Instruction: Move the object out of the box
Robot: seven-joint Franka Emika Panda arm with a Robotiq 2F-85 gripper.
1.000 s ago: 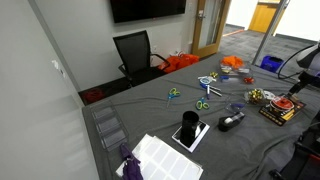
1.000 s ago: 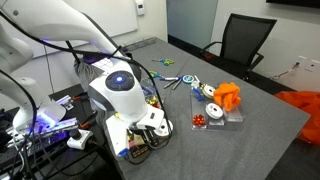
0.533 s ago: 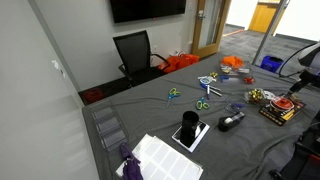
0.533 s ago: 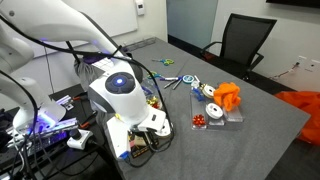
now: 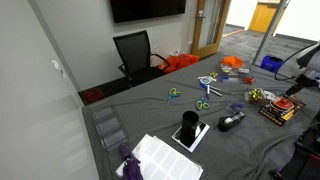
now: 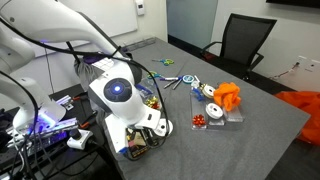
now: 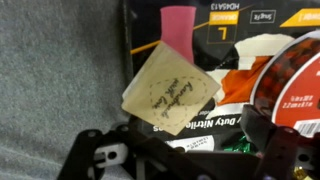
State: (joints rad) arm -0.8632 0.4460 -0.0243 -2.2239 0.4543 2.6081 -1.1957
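Observation:
My gripper needs to turn slightly and move over the packet before it grabs the tan handwritten packet (image 7: 170,88), because the packet lies at an angle to the gripper's fingers.
The box (image 7: 150,20) is flat and dark, with printed labels, and covers only part of the wrist view, with grey table at the left. In it lie a tan handwritten packet (image 7: 170,88), a pink piece (image 7: 178,25), an orange and white packet (image 7: 245,70), a red roll (image 7: 295,85) and a bit of green foil (image 7: 240,146). My gripper (image 7: 185,152) hangs just above the box with its fingers wide apart and nothing between them. In an exterior view the box (image 5: 279,111) lies at the table's right edge under the arm (image 5: 303,72). In an exterior view the white arm (image 6: 118,92) hides most of the box (image 6: 138,147).
A black and white tablet-like slab (image 5: 190,133) and a white sheet (image 5: 165,157) lie near the front. Scissors (image 5: 203,103), a black tool (image 5: 231,121) and orange items (image 5: 232,63) are scattered about. A clear tray (image 6: 208,120) and an orange cloth (image 6: 229,96) lie mid-table. A black chair (image 5: 133,52) stands behind.
The arm has shifted slightly downward over the box. Nothing in the box has moved.

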